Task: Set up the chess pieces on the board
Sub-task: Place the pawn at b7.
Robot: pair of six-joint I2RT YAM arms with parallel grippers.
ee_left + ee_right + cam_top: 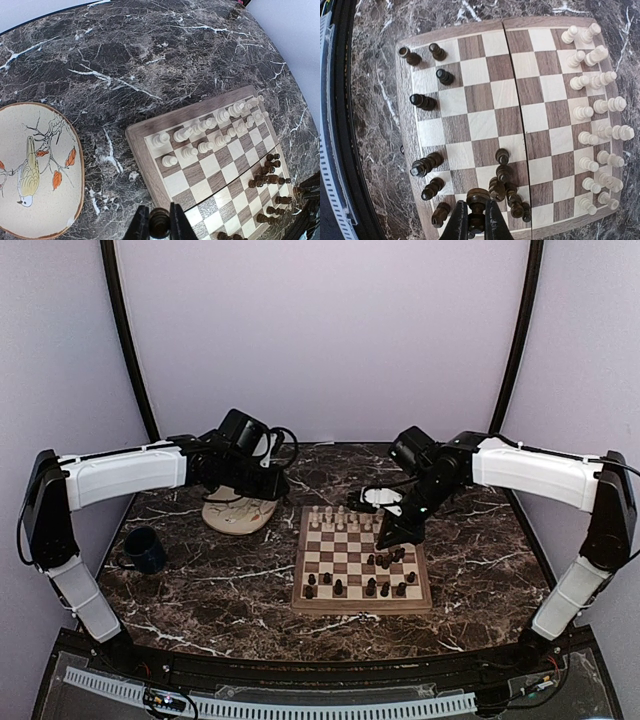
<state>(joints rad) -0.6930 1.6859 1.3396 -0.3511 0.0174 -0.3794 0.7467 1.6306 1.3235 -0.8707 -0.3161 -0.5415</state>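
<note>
The piece in my right gripper goes down and back past the dark cluster next, then onto a square just before the near row's end pieces.
The board (360, 607) lies right of centre on the marble table. Pale chess pieces (340, 520) fill its two far rows. Dark chess pieces (385, 560) stand loosely along the near rows and cluster at the right. My left gripper (266, 478) hangs high, left of the board and over the plate's far edge. In the left wrist view it (160, 222) is shut on a dark piece (160, 220). My right gripper (393, 532) is high over the board's right side. There it (479, 220) is shut on a dark piece (479, 199) beside the dark cluster (505, 187).
A round cream plate (240, 512) painted with a bird sits left of the board; its rim (75, 145) lies close to the board's border (140, 145). A dark blue mug (146, 550) stands at the table's left edge. Curtain walls close in the back and sides.
</note>
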